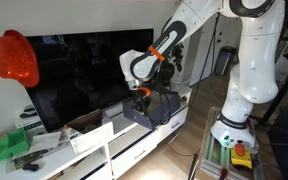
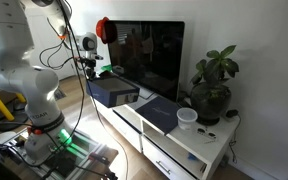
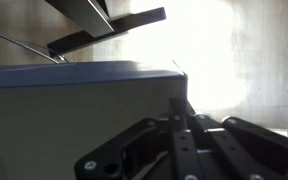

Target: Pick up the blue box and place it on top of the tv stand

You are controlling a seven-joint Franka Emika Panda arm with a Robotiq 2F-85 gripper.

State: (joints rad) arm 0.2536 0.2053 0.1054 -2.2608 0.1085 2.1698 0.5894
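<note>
My gripper lowers toward the TV next and releases the blue box onto the stand's top (image 1: pixel 121 123), which is clear there and lies below my gripper.
The blue box (image 1: pixel 150 111) is a dark slate-blue bin held at the middle part of the long white tv stand (image 1: pixel 114 148), just at or above its top. I cannot tell if it rests on the stand. My gripper (image 1: pixel 141 95) comes down from above and is shut on the box's rim. In an exterior view the box (image 2: pixel 113 93) sits under the gripper (image 2: pixel 89 70), over the middle part of the stand (image 2: pixel 189 150). In the wrist view the box wall (image 3: pixel 74 115) fills the left, with the fingers (image 3: pixel 184 112) pinched on its edge.
A big black TV (image 2: pixel 149 55) stands along the stand's back. A flat dark grey pad (image 2: pixel 160 113), a white cup (image 2: pixel 187 118) and a potted plant (image 2: pixel 212 88) take up the stand's right part. Green items (image 1: pixel 12 146) and a brown cardboard box (image 1: pixel 84 122) lie farther along. A red object (image 1: pixel 14 58) hangs by the TV.
</note>
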